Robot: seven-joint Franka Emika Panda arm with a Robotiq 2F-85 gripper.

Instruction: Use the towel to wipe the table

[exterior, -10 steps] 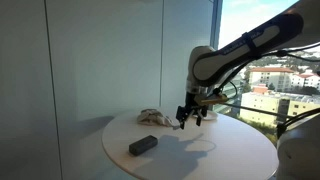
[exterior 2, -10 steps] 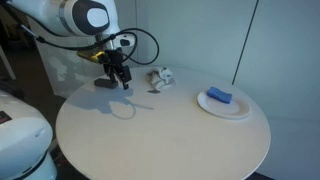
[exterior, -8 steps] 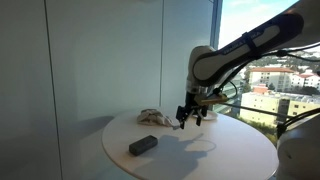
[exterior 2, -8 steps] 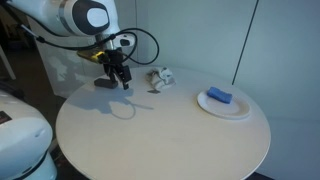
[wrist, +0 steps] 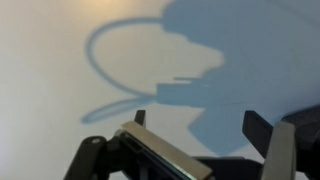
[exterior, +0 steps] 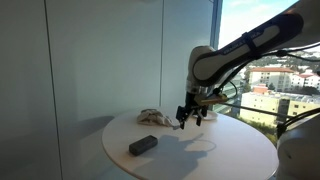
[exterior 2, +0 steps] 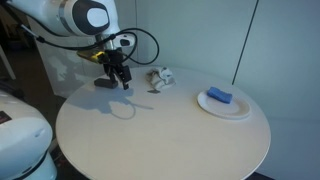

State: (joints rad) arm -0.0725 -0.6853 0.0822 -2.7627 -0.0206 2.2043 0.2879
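I will next raise my gripper and move it away from my base until it is over the crumpled towel (exterior: 152, 115), then lower it onto the top of the towel.
The towel (exterior: 153, 117) is a crumpled beige cloth lying on the round white table (exterior: 215, 160); it also shows in an exterior view (exterior 2: 160, 78). My gripper (exterior: 189, 118) hangs a little above the table, beside the towel and apart from it, also seen in an exterior view (exterior 2: 120, 80). In the wrist view the gripper (wrist: 200, 122) has its fingers spread wide with only bare table and its own shadow between them. It is open and empty. The towel is out of the wrist view.
A dark grey block (exterior: 142, 145) (exterior 2: 103, 82) lies near the table's edge, also visible behind the gripper. A white plate (exterior 2: 240, 108) holding a blue sponge (exterior 2: 219, 96) sits on the table's far side. A window wall stands behind.
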